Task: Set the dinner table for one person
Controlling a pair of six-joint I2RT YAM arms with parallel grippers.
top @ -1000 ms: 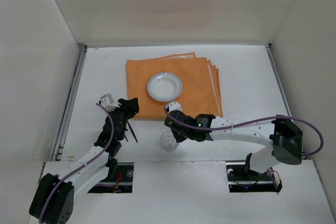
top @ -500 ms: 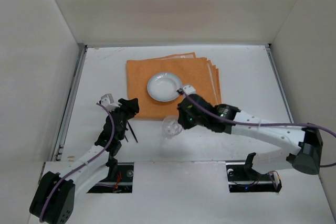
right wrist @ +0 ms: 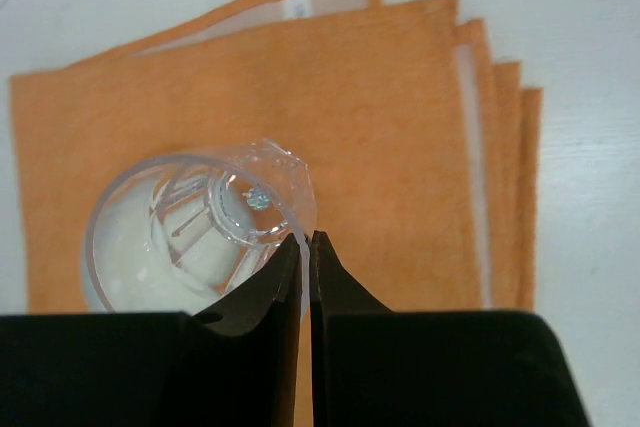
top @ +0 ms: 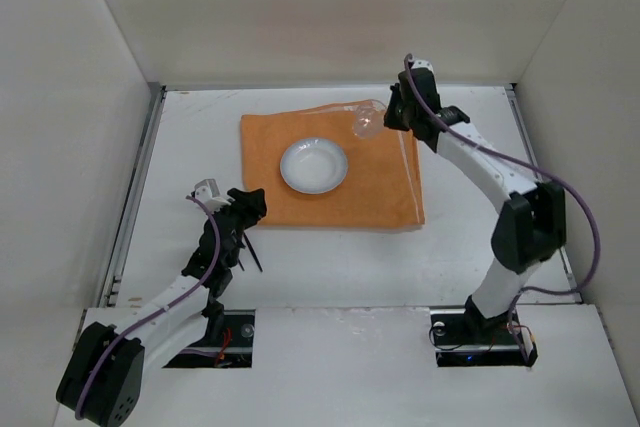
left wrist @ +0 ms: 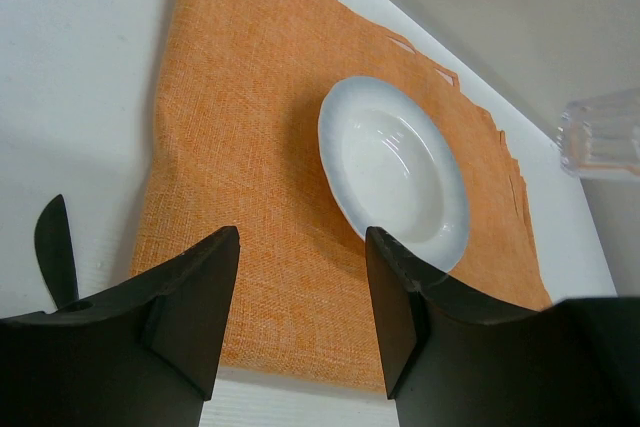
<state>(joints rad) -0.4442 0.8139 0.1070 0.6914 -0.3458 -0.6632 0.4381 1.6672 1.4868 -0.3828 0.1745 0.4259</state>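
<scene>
The thin black utensil's near end [top: 254, 254] is below and back, clear of the mat [top: 380, 182], so the robot's left gripper will next move back and go down onto that end.
The white dinner table [top: 190, 137] carries an orange cloth mat [top: 380, 182] with a white bowl [top: 314, 165] on it. My right gripper [top: 388, 112] is shut on the rim of a clear glass [top: 367, 123] and holds it tipped above the mat's far right corner. In the right wrist view the gripper [right wrist: 305, 244] pinches the glass [right wrist: 190, 227] wall over the mat [right wrist: 400, 117]. My left gripper [top: 246, 205] is open and empty at the mat's near left edge. In the left wrist view it [left wrist: 300, 244] faces the bowl [left wrist: 395, 172], with the glass [left wrist: 600, 132] at far right.
A thin black utensil-like object [top: 252, 252] lies on the table under my left arm; a dark pointed tip [left wrist: 55, 247] shows at left in the left wrist view. Walls enclose the table on three sides. Grey edge strips [top: 140, 177] run along the table's sides.
My right arm has swung from the table's near middle to the far right of the mat, carrying the glass with it. My left arm has not moved.
</scene>
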